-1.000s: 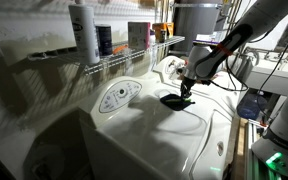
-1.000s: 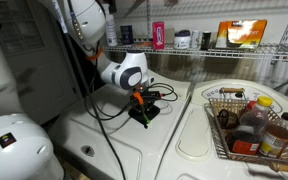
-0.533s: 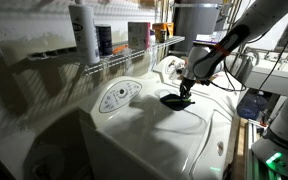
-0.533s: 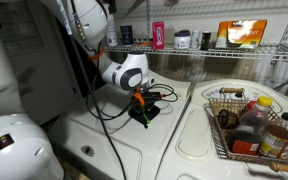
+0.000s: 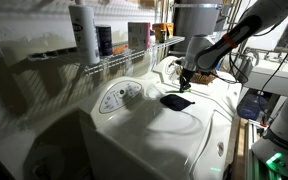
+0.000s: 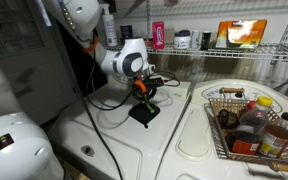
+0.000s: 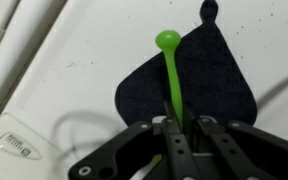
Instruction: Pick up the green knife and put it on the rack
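Observation:
My gripper rises next, tilting level, to the rack's wires by the pink box and releases the knife, since the rack sits high along the wall.
My gripper (image 7: 174,125) is shut on the green knife (image 7: 170,72), which sticks out from between the fingers over the dark square patch (image 7: 209,90). In both exterior views the gripper (image 5: 183,79) (image 6: 143,93) hangs a little above the patch (image 5: 177,101) (image 6: 143,114) on the white washer top, and the knife shows as a small green sliver (image 6: 144,99). The long silver wire rack (image 5: 124,57) (image 6: 234,49) runs along the wall above the machines, holding bottles and boxes.
A brown wire basket (image 6: 246,130) of colourful bottles sits on the neighbouring machine. Black cables (image 6: 104,105) trail across the washer top. A control dial panel (image 5: 118,95) lies beside the patch. Bottles (image 5: 82,33) stand on the rack.
The gripper has risen from the dark patch with the green knife in it; the patch now lies uncovered below.

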Motion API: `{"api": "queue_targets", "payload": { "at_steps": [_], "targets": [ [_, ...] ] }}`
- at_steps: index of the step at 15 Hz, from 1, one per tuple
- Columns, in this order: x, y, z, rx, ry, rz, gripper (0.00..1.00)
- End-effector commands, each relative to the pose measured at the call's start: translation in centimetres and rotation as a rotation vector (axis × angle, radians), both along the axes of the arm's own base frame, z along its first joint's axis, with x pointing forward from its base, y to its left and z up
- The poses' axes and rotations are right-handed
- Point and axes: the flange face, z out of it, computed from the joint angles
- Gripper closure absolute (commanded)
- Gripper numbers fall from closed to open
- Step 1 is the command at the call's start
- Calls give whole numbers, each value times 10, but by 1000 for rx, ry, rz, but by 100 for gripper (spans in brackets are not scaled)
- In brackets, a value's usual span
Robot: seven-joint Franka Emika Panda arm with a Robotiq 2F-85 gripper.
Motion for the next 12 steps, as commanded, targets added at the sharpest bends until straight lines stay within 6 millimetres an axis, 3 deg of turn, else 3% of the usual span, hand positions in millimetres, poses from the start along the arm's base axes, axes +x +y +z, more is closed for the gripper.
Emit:
{"api": "queue_targets", "payload": {
  "at_steps": [1, 6, 9, 12],
  "targets": [
    [-3, 12, 83, -61, -92, 83, 97],
    [12, 62, 172, -118, -343, 247, 97],
    [21, 96, 202, -161, -473, 352, 97],
    [29, 125, 218, -188, -618, 448, 97]
  ]
}}
